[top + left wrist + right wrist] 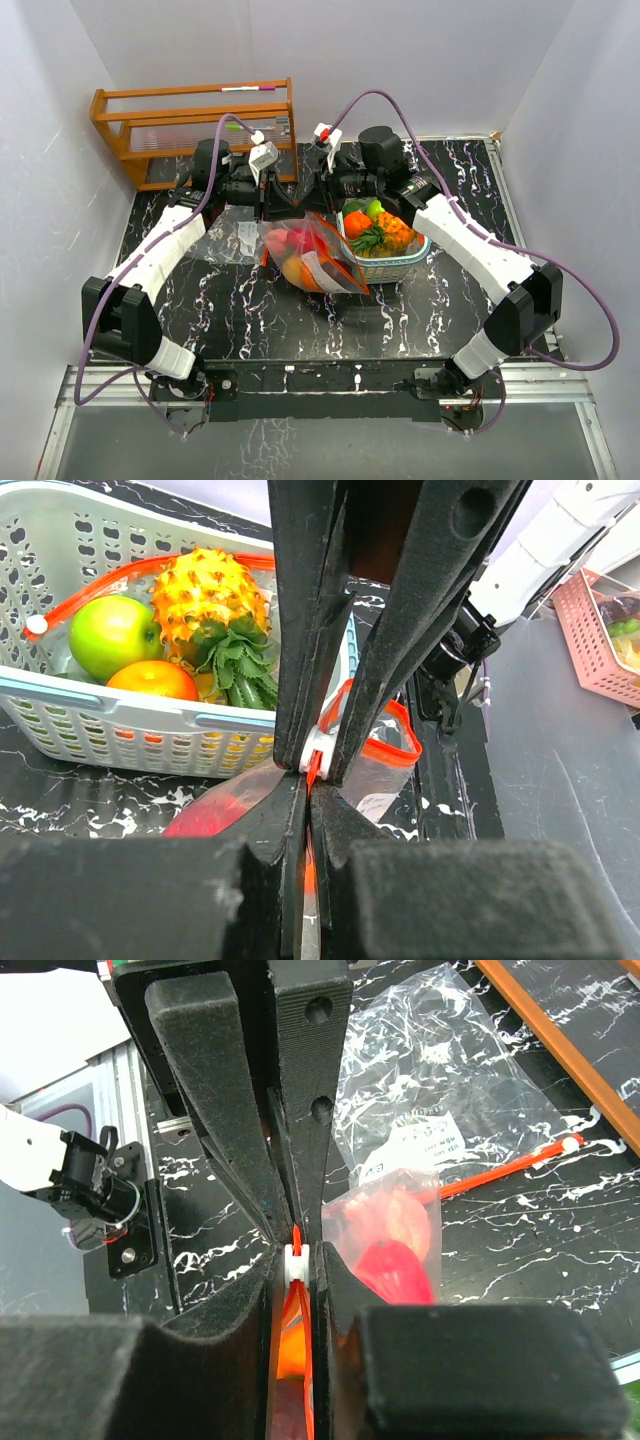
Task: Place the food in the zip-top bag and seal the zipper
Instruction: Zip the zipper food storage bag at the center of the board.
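I need to pull the white slider back there with my right gripper next, away from my left gripper, because the orange edges are still open at the zipper's near end [365, 289].
The zip-top bag [318, 262] hangs from my two grippers over mid-table with red and orange food [296, 268] inside. My left gripper [308, 780] is shut on the bag's orange zipper edge [313, 770]. Facing it, my right gripper [297, 1250] is shut on the white zipper slider [297, 1263], which also appears in the left wrist view as the slider [318, 748]. The two grippers meet tip to tip at the bag's top edge. More food sits in the teal basket [390, 266]: a green apple [113, 633], an orange [152, 679] and a pineapple [208, 592].
An empty clear bag [440, 1090] with an orange zipper strip [510, 1165] lies flat to the left of the filled one. A wooden rack [195, 125] stands at the back left. The basket sits right beside the filled bag, under the right arm.
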Available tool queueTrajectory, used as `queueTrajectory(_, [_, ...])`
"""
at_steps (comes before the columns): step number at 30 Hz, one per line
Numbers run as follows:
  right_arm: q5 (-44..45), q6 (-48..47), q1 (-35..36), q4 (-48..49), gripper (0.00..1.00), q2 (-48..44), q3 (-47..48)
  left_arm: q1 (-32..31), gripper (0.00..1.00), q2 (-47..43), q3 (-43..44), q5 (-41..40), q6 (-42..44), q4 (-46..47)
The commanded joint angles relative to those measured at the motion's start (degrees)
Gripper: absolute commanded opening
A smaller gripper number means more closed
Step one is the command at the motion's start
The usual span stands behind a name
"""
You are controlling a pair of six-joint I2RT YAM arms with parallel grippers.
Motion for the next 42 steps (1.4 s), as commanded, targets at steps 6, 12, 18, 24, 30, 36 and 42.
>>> queueTrajectory(6, [9.2, -0.5, 0.2, 2.4, 0.09, -7.6, -4.8, -0.3, 0.0, -2.6, 0.7, 1.3, 0.5, -0.3])
queueTrajectory(12, [14.7, -1.8, -0.1, 0.6, 0.08, -11.7, -11.0, -0.3, 0.0, -3.0, 1.8, 0.5, 1.6, -1.9])
queueTrajectory(18, [15.5, -1.5, -0.7, 0.5, 0.08, -15.2, -15.0, -0.2, 0.0, -2.6, 2.9, -1.6, 0.4, -1.2])
queueTrajectory(24, [15.2, -0.8, -0.8, -2.1, 0.08, -18.8, -19.3, 1.5, 0.0, -3.4, 4.8, -10.3, 0.1, -2.2])
queueTrajectory(30, [15.3, 2.0, -0.8, -3.5, 0.08, -26.8, -27.2, 5.2, 0.0, -3.3, 8.2, -12.2, 0.5, -3.6])
queueTrajectory(36, [15.8, 5.1, -0.7, -4.5, 0.08, -34.1, -32.8, 8.0, 0.0, -1.5, 12.8, -13.4, 0.9, -5.1])
queueTrajectory(42, [15.5, 6.0, -0.8, -5.9, 0.08, -36.6, -33.3, 9.4, 0.0, -0.9, 14.5, -12.3, -0.6, -3.6])
